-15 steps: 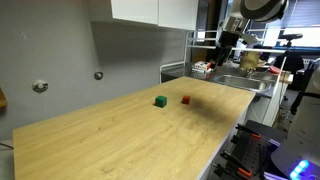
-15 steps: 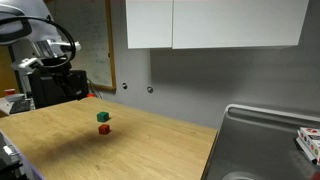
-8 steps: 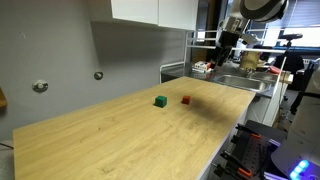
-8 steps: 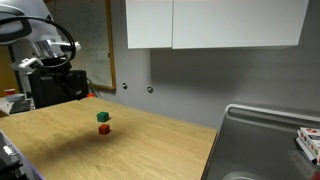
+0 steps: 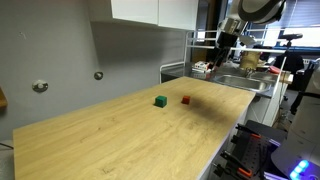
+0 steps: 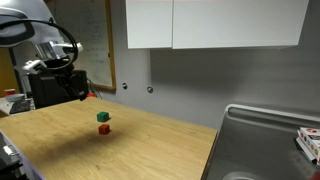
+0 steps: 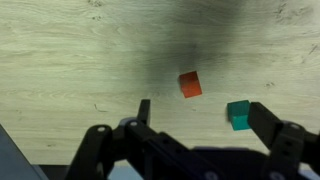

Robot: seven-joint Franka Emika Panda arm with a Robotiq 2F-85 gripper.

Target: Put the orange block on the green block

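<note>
The orange block lies well below and ahead of my gripper's open fingers. Next, my gripper moves outward and down from high above the table onto the orange block (image 5: 186, 100) (image 7: 190, 85).
The orange block (image 5: 186, 100) is a tiny red-orange cube on the wooden table, beside the green block (image 5: 160, 101), a tiny dark green cube. Both show in both exterior views, orange block (image 6: 103, 129) just in front of green block (image 6: 102, 117). In the wrist view the orange block (image 7: 190, 85) lies ahead of the jaws and the green block (image 7: 238, 115) sits close to one finger. My gripper (image 7: 200, 115) is open and empty, held high above the table (image 5: 226, 55) (image 6: 78, 85).
The wooden table (image 5: 120, 135) ends at a metal sink (image 6: 265, 140) on one side. A grey wall with knobs (image 5: 99, 75) and white cabinets (image 6: 215, 22) stand behind. Cluttered equipment (image 5: 250, 60) lies beyond the table's far end.
The gripper has shifted slightly; the blocks have not moved.
</note>
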